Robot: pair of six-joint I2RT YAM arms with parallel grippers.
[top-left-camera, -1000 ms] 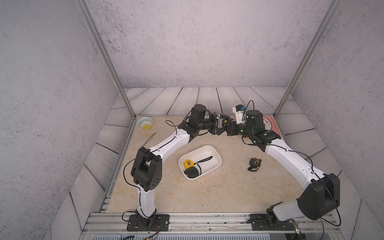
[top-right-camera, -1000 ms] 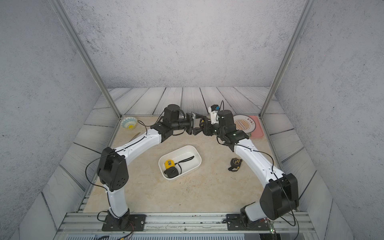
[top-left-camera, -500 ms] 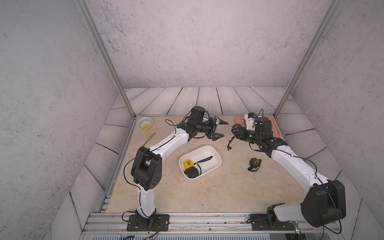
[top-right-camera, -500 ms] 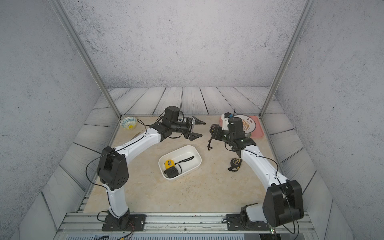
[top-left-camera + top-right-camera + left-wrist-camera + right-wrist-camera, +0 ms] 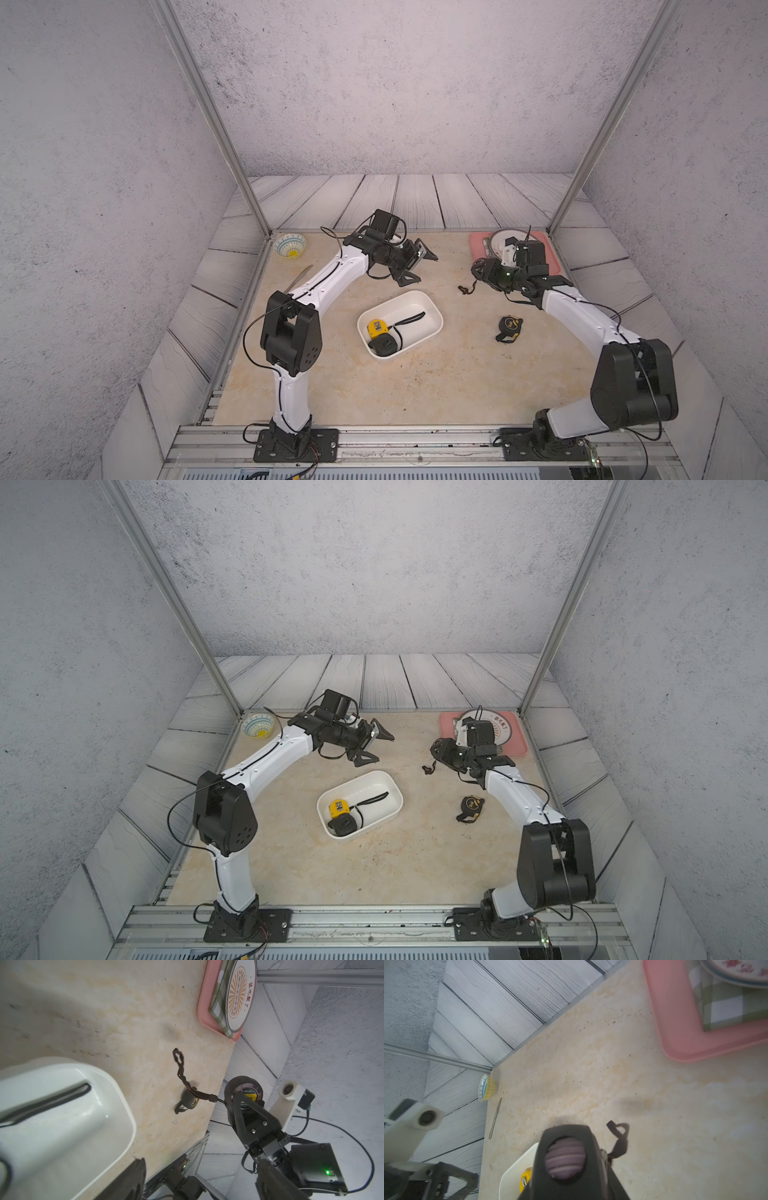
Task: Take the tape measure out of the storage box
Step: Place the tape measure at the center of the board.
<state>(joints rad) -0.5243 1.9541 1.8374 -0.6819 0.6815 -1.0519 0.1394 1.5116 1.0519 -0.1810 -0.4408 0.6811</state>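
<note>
My right gripper moves down to the bare tabletop between box [image 5: 433, 329] and lying tape measure next and lets go of the held one, since it already hangs outside the box.
The white storage box [image 5: 433, 329] lies mid-table, also seen in the other top view [image 5: 395, 808]. Inside it are a yellow tape measure [image 5: 376, 328], a black one [image 5: 384, 345] and a black strap. My right gripper [image 5: 484, 270] is shut on another black tape measure [image 5: 245, 1093] above the table, right of the box and outside it. Its strap [image 5: 465, 289] dangles down. In the right wrist view this tape measure [image 5: 566, 1159] fills the foreground. My left gripper [image 5: 419, 268] hangs open and empty behind the box, jaws wide apart.
One more black tape measure [image 5: 509, 326] lies on the table right of the box. A pink tray [image 5: 478, 245] with a plate and a checked cloth sits at the back right. A blue-patterned bowl [image 5: 289, 245] and a knife [image 5: 299, 276] are at the back left.
The two grippers met at the back middle a second ago. The left opened and drew back left. The right swung right and lower, carrying the black tape measure.
</note>
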